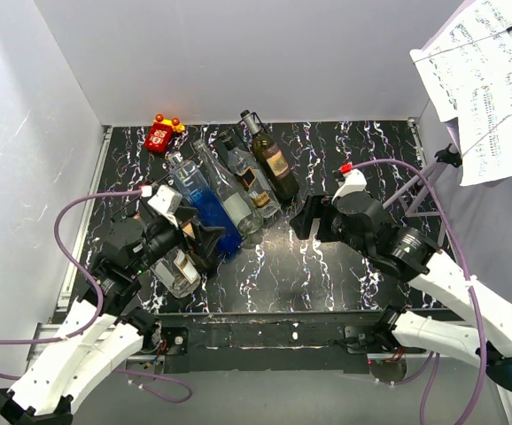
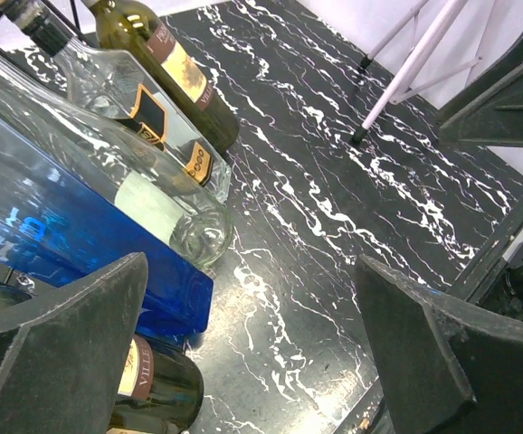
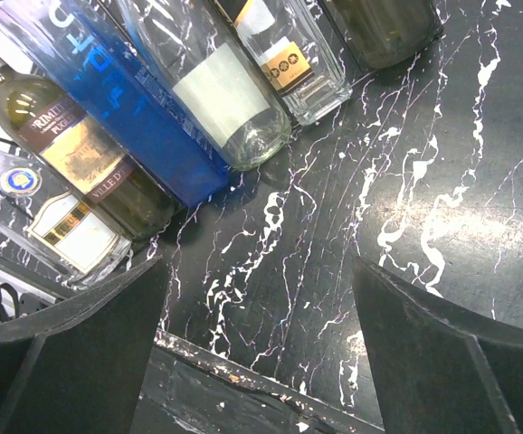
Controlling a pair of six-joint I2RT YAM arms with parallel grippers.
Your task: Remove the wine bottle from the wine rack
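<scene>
Next, my left gripper turns to the left in the top view toward the neck end of the square clear bottle, as the gripper's fingers hang over bottle bases.
Several bottles lie side by side on the black marble table (image 1: 345,266). A dark olive wine bottle (image 1: 272,164) (image 2: 166,63) is the rightmost. Beside it lie two clear bottles (image 1: 249,181) (image 1: 228,197) and a blue bottle (image 1: 205,205) (image 3: 126,99). A second wine bottle with a cream label (image 3: 85,158) (image 2: 157,384) lies left of the blue one. The wine rack is mostly hidden under the bottles. My left gripper (image 1: 205,246) (image 2: 251,271) hangs open over the bottle bases. My right gripper (image 1: 306,218) (image 3: 257,267) is open above bare table, right of the bottles.
A small red toy (image 1: 161,135) sits at the back left. A music stand with sheet music (image 1: 486,80) rises at the right, its legs (image 2: 406,63) on the table. A square clear bottle (image 1: 178,270) lies leftmost. The table's front edge (image 3: 243,380) is near.
</scene>
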